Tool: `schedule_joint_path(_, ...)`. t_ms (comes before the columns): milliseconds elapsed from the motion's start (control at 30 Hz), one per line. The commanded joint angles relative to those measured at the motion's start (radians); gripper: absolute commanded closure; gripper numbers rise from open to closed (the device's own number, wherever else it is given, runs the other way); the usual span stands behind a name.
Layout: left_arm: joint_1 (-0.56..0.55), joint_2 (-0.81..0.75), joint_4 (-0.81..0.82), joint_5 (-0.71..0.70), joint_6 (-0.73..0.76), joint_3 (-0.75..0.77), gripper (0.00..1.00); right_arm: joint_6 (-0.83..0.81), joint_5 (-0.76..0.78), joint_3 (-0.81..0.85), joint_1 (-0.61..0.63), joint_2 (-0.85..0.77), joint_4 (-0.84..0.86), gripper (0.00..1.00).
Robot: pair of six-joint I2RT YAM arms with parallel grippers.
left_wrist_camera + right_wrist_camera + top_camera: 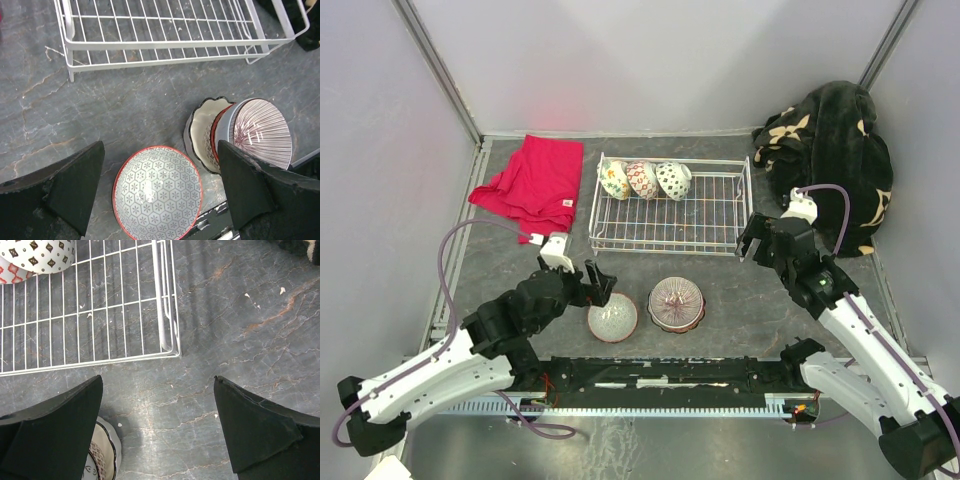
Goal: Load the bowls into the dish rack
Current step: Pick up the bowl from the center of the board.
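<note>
I will next move my left gripper back and down onto the hexagon bowl's near rim, clear of the stack. That rim is below my gripper and nearer my base.
The white wire dish rack stands at the back centre with three patterned bowls on edge in its back left part. On the table in front lie a hexagon-pattern bowl with a red rim and a stack topped by a purple-striped bowl. My left gripper is open just above the hexagon bowl, with the stack to its right. My right gripper is open and empty over the table by the rack's front right corner. A cream bowl shows at the lower left.
A red cloth lies left of the rack. A black patterned blanket is heaped in the back right corner. Grey walls enclose the table on three sides. A black rail runs along the near edge.
</note>
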Motion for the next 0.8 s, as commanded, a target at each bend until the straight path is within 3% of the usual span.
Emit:
schedule_joint_path(0,-0.010,0.020,0.011,0.024,-0.043,-0.017,0.01,-0.013,-0.004,0.036,0.001,-0.007,0.025,0.01)
schedule_joint_path(767,-0.153,0.125,-0.024,-0.019,-0.099,-0.040,0.02,-0.015,-0.009,0.038,0.001,0.000,0.027,0.01)
